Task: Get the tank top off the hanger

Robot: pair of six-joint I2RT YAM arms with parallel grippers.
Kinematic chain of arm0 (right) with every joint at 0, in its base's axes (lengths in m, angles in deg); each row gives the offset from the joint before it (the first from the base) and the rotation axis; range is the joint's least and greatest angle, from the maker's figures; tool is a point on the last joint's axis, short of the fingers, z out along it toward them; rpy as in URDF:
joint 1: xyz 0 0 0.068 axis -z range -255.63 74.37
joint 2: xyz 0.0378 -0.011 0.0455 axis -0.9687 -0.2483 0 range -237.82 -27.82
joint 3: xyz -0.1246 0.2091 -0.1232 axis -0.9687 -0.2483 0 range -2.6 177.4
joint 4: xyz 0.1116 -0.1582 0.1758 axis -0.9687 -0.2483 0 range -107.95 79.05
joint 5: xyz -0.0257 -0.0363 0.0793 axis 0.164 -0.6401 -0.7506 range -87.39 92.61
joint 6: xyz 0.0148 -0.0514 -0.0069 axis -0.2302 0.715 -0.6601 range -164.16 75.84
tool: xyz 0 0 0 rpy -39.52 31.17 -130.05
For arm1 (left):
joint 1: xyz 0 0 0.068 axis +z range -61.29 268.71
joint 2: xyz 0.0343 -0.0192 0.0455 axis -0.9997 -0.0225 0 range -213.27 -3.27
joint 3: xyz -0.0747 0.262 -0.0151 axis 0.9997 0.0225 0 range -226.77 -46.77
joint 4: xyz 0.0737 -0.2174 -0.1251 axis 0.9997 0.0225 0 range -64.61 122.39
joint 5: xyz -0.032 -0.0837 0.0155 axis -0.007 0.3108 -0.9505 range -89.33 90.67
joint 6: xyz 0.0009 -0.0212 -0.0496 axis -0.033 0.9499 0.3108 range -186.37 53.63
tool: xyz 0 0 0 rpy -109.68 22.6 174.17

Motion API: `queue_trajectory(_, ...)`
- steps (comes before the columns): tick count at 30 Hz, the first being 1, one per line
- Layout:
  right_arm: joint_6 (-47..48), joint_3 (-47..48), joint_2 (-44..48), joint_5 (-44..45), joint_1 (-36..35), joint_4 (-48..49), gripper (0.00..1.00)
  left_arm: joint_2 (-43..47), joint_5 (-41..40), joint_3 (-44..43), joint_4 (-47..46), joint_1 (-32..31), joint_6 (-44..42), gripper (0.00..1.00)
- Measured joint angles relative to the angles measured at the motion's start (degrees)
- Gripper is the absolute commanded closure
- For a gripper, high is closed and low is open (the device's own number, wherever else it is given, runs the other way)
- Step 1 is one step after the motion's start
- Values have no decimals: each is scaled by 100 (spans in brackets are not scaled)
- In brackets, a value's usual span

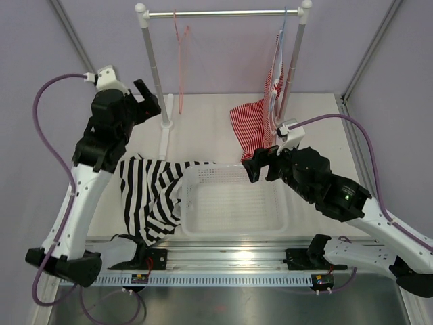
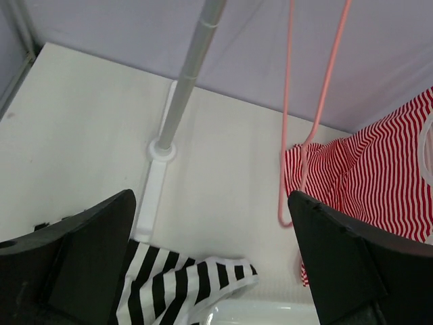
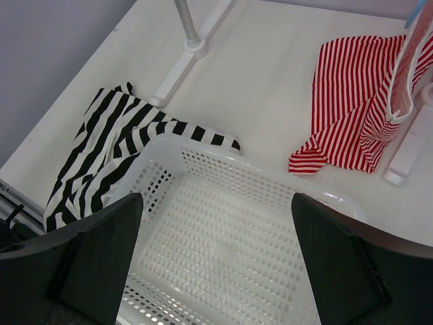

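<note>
My left gripper tilts downward and moves down to the tank top's middle folds beside the white basket next.
The black-and-white striped tank top (image 1: 150, 193) lies crumpled on the table, one edge draped against the left wall of the white basket (image 1: 237, 231). It also shows in the left wrist view (image 2: 172, 288) and the right wrist view (image 3: 101, 149). The pink hanger (image 1: 181, 51) hangs bare from the rail (image 1: 223, 12); it shows in the left wrist view (image 2: 318, 101) too. My left gripper (image 1: 150, 100) is open and empty, raised near the rack's left post, above the tank top. My right gripper (image 1: 257, 162) is open and empty over the basket's far right corner.
A red-and-white striped top (image 1: 252, 125) hangs from a pale blue hanger (image 1: 283, 40) at the rail's right end, its hem on the table. The left post (image 1: 154, 68) and its base (image 1: 166, 128) stand beside my left gripper. The basket (image 3: 223, 169) holds nothing.
</note>
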Motion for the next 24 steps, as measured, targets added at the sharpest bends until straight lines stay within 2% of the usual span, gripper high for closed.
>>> queue_trajectory(4, 17, 0, -57, -39, 0, 31, 1, 1281, -223, 1130, -94, 11, 472, 1)
queue_trajectory(9, 13, -2, -149, -140, 0, 94, 1, 2087, -551, 2306, 485, -13, 1438, 1)
queue_trajectory(12, 2, -33, -164, -175, 0, 175, 0, 1976, -584, 2686, 1233, -13, 1976, 1)
queue_trajectory(17, -70, -131, -164, -273, 0, 240, 1, 1176, -334, 2778, 2326, -13, 2653, 1)
queue_trajectory(24, -138, -275, -166, -350, 0, 317, 0, 914, 350, 3923, 2232, -13, 2844, 1)
